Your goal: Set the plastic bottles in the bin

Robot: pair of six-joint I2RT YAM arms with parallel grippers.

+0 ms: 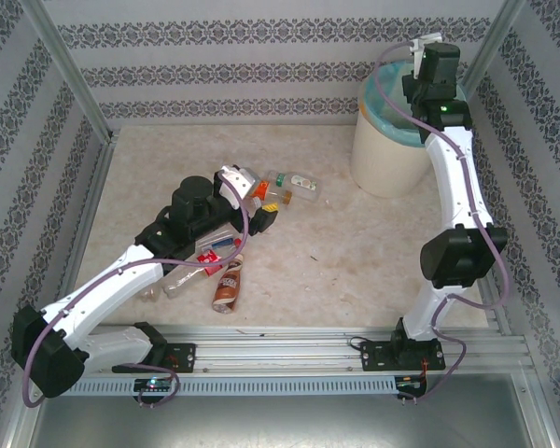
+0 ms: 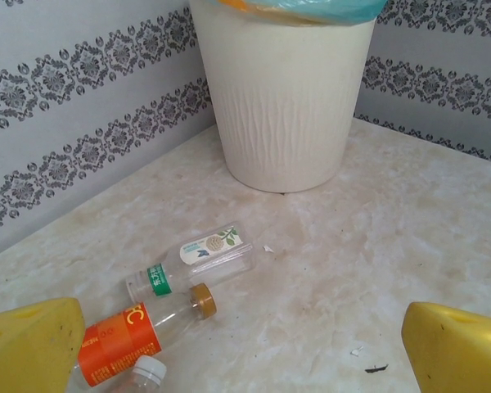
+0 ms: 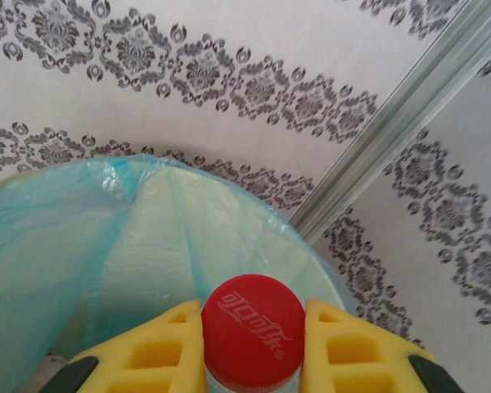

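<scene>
My right gripper moves down slightly over the bin's teal liner (image 3: 82, 246) next and releases the clear bottle inside, since the bin's opening (image 3: 151, 282) lies below the gripper.
Several plastic bottles (image 1: 215, 259) lie in a heap at the table's left centre, a brown one (image 1: 229, 285) nearest the front. My left gripper (image 1: 261, 205) hovers open over the heap's far end. Between its yellow fingers (image 2: 29, 344) lie a clear green-labelled bottle (image 2: 192, 266), an orange-labelled one with a gold cap (image 2: 139, 327) and a white cap (image 2: 149, 370). The cream bin (image 1: 392, 149) with its teal liner (image 3: 82, 246) stands at the back right. My right gripper (image 3: 254, 315) is held above the bin's mouth, shut on a red-capped bottle (image 3: 254, 327) just below the cap.
Patterned walls close in the table on three sides, with a metal post (image 3: 393, 123) in the corner behind the bin. One clear bottle (image 1: 299, 184) lies at the heap's edge toward the middle. The bin's ribbed wall (image 2: 286, 106) rises straight ahead of the left gripper.
</scene>
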